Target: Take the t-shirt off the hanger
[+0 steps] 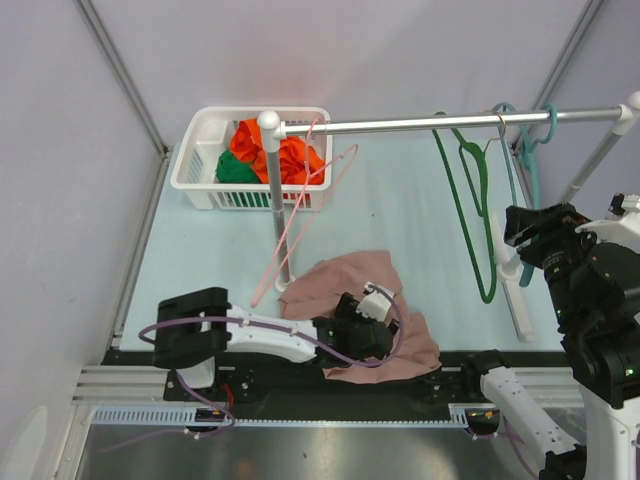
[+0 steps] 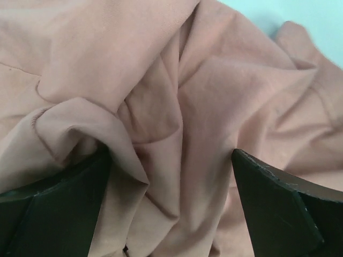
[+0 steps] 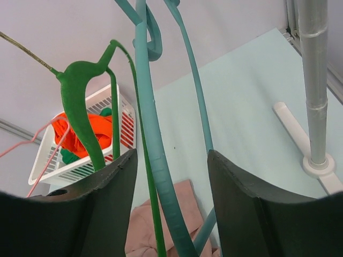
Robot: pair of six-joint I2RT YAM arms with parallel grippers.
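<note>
I need to keep my left gripper low on the shirt next and bring its fingers together around the shirt's fold, because folds of the shirt (image 2: 177,107) are between my open fingers.
The dusty-pink t-shirt (image 1: 345,280) lies crumpled on the table near the front edge, off any hanger. A thin pink hanger (image 1: 300,205) hangs bare from the rail (image 1: 440,122). My left gripper (image 1: 352,322) is down on the shirt. In the left wrist view it (image 2: 171,179) is open, with folds of shirt (image 2: 177,107) between its fingers (image 2: 53,214). My right gripper (image 1: 522,228) is raised by the teal hanger (image 1: 520,175). In the right wrist view it (image 3: 171,156) is open around the teal hanger's bar (image 3: 155,160), without touching it. The green hanger (image 3: 80,107) hangs just beyond.
A white basket (image 1: 200,150) with orange and green clothes stands at the back left. The rail's post (image 1: 272,190) stands mid-table, and its right post (image 3: 313,80) and white foot (image 1: 520,300) stand near my right arm. The green hanger (image 1: 478,210) hangs left of the teal one.
</note>
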